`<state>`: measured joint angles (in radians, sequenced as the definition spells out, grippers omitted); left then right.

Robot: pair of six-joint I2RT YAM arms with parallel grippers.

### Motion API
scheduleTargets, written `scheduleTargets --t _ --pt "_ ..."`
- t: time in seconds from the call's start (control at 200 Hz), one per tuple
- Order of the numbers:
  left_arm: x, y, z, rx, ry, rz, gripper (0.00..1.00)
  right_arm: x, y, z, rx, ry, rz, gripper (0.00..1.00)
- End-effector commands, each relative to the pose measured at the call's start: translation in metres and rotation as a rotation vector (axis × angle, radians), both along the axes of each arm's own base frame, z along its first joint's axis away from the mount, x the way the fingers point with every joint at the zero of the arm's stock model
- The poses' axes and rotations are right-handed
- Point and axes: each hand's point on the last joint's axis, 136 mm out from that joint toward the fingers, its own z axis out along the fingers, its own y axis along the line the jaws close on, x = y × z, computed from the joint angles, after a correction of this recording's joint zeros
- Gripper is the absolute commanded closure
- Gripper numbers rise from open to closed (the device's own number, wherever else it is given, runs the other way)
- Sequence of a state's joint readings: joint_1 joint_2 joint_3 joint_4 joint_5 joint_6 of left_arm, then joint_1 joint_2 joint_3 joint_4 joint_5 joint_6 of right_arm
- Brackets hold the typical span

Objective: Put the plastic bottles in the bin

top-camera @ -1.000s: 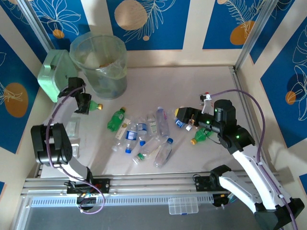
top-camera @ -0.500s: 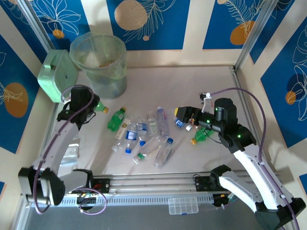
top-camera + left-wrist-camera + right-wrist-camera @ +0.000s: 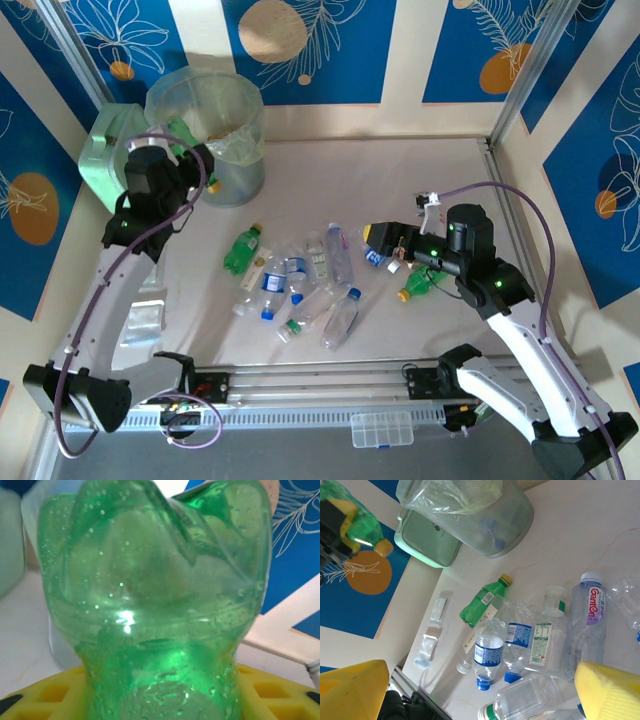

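Note:
The bin's opening (image 3: 208,104) is outward of my left gripper, so my left gripper should next carry the green bottle outward from the near side of the bin and over that opening to release it.
My left gripper (image 3: 193,158) is shut on a green plastic bottle (image 3: 160,605) with a yellow cap and holds it in the air against the near left side of the bin (image 3: 238,175). Its yellow fingers (image 3: 47,695) press the bottle's crumpled waist. The bin is tall, pale green and translucent, with a clear liner (image 3: 450,495). Several plastic bottles lie in a loose pile mid-table: a green one (image 3: 241,250) and clear ones with blue labels (image 3: 272,279) (image 3: 487,652). At the pile's right edge my right gripper (image 3: 385,245) hovers open and holds nothing. Another green bottle (image 3: 418,285) lies under that arm.
A mint-green boxy container (image 3: 112,160) stands left of the bin, against the wall. Two small clear packets (image 3: 148,272) (image 3: 426,651) lie along the table's left side. A clear compartment box (image 3: 380,430) rests on the front rail. Walls close off the back and both sides.
My left arm has raised the green bottle from low over the table's left side, up and back to the bin's side. The right arm and the pile have not moved.

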<state>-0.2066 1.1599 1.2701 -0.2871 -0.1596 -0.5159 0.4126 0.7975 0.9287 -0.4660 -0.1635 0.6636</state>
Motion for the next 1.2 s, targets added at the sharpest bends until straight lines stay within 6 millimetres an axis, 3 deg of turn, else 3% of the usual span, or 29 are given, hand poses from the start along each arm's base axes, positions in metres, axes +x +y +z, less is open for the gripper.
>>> scheduleTargets --t 0.0,0.135,0.33,0.52,0.75,0.99,1.195 --pt "0.009 0.010 0.035 0.141 -0.065 0.039 0.75 0.002 0.001 0.011 -0.010 -0.031 0.006 0.04" --pt "0.036 0.015 0.055 0.134 -0.058 0.069 0.75 0.003 0.002 0.012 -0.011 -0.033 0.009 0.04" --pt "0.089 0.025 0.067 0.078 -0.026 0.088 0.76 0.003 -0.001 0.015 -0.025 -0.042 0.000 0.04" --pt "0.131 0.040 0.065 0.011 0.011 0.116 0.76 0.000 -0.002 0.011 -0.023 -0.027 -0.005 0.04" --pt "0.165 0.052 0.022 -0.143 0.156 0.208 0.71 0.000 -0.005 0.004 -0.028 -0.010 -0.021 0.04" --pt "0.181 0.058 -0.028 -0.316 0.299 0.329 0.82 0.003 -0.002 -0.006 -0.017 0.023 -0.021 0.04" --pt "0.195 0.054 -0.061 -0.528 0.378 0.343 0.82 0.005 -0.002 -0.011 -0.019 0.037 -0.030 0.04"
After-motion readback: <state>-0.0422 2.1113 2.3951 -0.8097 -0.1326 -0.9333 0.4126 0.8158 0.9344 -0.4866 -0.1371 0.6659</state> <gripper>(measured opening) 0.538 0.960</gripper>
